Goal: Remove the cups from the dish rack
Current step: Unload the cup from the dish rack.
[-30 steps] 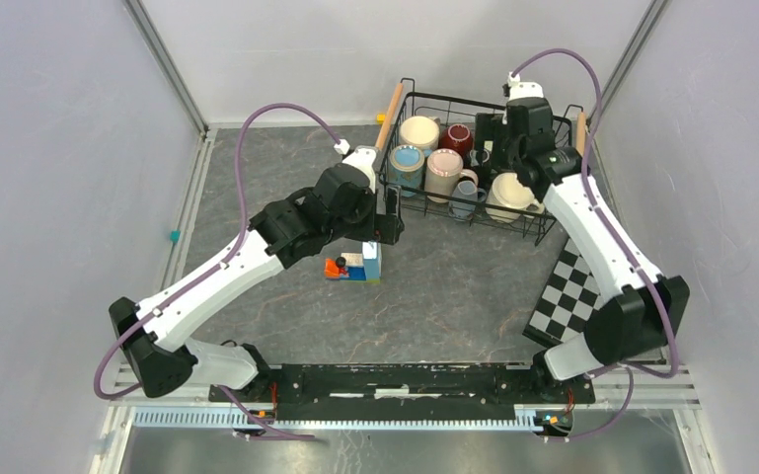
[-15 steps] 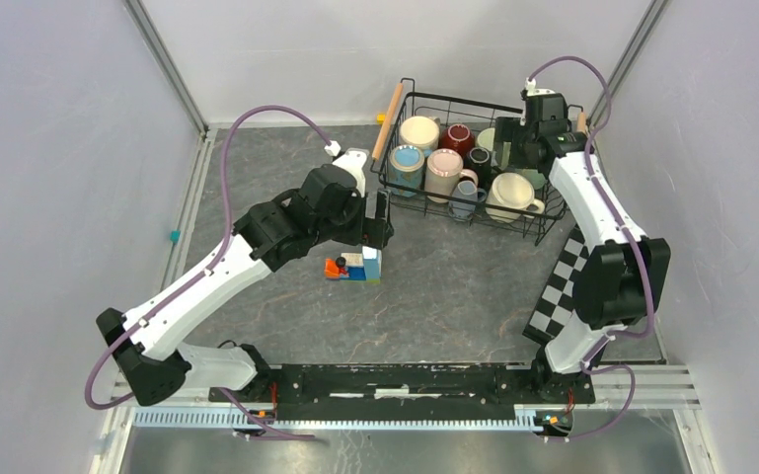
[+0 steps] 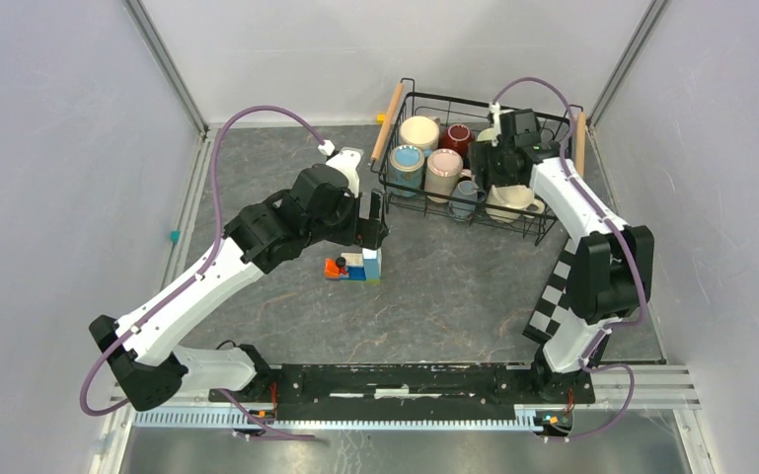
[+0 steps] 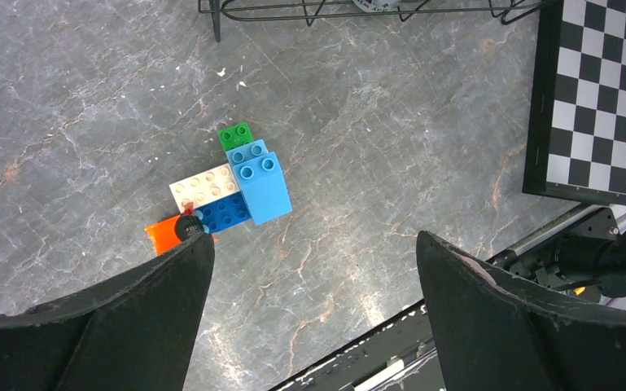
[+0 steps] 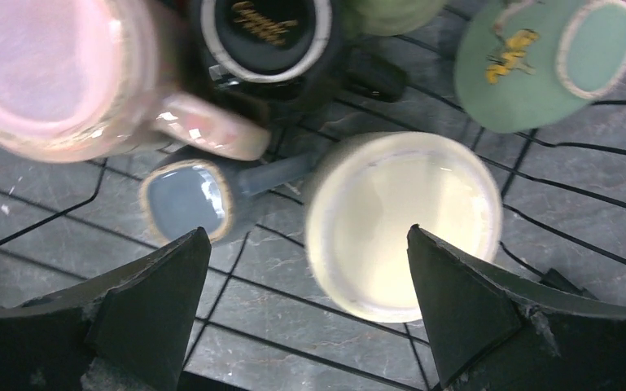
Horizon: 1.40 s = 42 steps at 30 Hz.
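The right gripper should go to the left in the top view and down over the small grey mug's body next, because the mug sits nearer one open finger.
The black wire dish rack stands at the back right, with wooden rod handles on its sides. It holds several cups: cream, blue, pink-beige, dark red, small grey and a large cream mug. My right gripper hangs open over the rack's middle. In the right wrist view its jaws are spread above the large cream mug and the grey mug, touching neither. My left gripper is open and empty, left of the rack.
A toy block cluster lies on the table under my left gripper; it also shows in the left wrist view. A checkerboard panel lies front right of the rack. Pink, black and teal mugs crowd the rack.
My right gripper has moved down over the rack's middle. My left arm has drawn back slightly to the left.
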Available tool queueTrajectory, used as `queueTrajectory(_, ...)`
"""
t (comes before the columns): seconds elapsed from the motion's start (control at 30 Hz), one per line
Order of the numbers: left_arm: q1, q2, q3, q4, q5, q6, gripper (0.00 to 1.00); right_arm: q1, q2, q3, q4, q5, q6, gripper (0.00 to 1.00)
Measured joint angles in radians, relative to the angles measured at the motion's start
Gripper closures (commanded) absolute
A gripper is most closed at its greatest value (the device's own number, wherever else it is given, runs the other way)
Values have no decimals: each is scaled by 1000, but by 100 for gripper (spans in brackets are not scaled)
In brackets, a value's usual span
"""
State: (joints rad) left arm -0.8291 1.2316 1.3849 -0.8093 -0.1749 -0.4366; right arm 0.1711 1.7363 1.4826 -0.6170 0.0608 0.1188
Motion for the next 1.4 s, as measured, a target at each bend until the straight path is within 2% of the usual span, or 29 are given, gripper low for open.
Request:
queueTrajectory(0.3,3,0,0,-3,3,0,0,124,74,45,-15,23,-22,10)
queueTrajectory(0.6,11,0,0,-5,3,0,0,154,161,98,-19,42,22,21)
queueTrajectory(0.77,14,-4,-2,-7,3,0,0,165,170,97,-9,56,68,21)
queueTrajectory(0.97,21,-11,-9,-14,3,0,0,169,154,34,68,97,114,24)
queueTrajectory(1.2,26,-11,-18,-21,3,0,0,173,102,-56,154,126,151,33)
queueTrajectory(1.4,27,-11,-18,-22,3,0,0,175,98,-63,167,135,166,25)
